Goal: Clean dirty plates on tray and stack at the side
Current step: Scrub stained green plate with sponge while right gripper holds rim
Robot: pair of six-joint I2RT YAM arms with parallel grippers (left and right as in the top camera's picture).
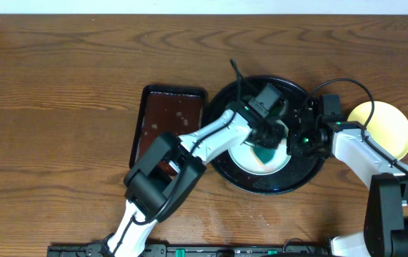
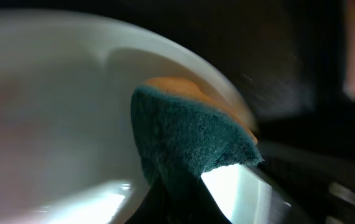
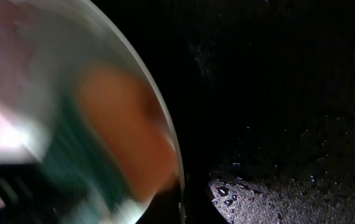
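Observation:
The left gripper next lifts off the plate, crosses to the dark-brown tray's empty bottom, to its left in the overhead view, and releases the sponge (image 1: 266, 153).
A pale mint-white plate (image 1: 243, 158) lies in the round black tray (image 1: 261, 187). My left gripper (image 1: 264, 140) is shut on a green and orange sponge (image 1: 266, 153) and presses it on the plate. In the left wrist view the sponge (image 2: 189, 137) rests against the plate's inner wall (image 2: 53, 93). My right gripper (image 1: 294, 143) is at the plate's right rim and appears shut on it; in the right wrist view the rim (image 3: 165, 124) runs down into the jaws (image 3: 186, 202). A yellow plate (image 1: 384, 128) lies on the table right of the tray. No second pale plate shows.
A rectangular dark-brown tray (image 1: 169, 118) lies just left of the black tray. The black tray's floor is wet with droplets (image 3: 289, 186). Both arms cross over the tray. Bare wooden table (image 1: 61, 107) lies to the left and at the back.

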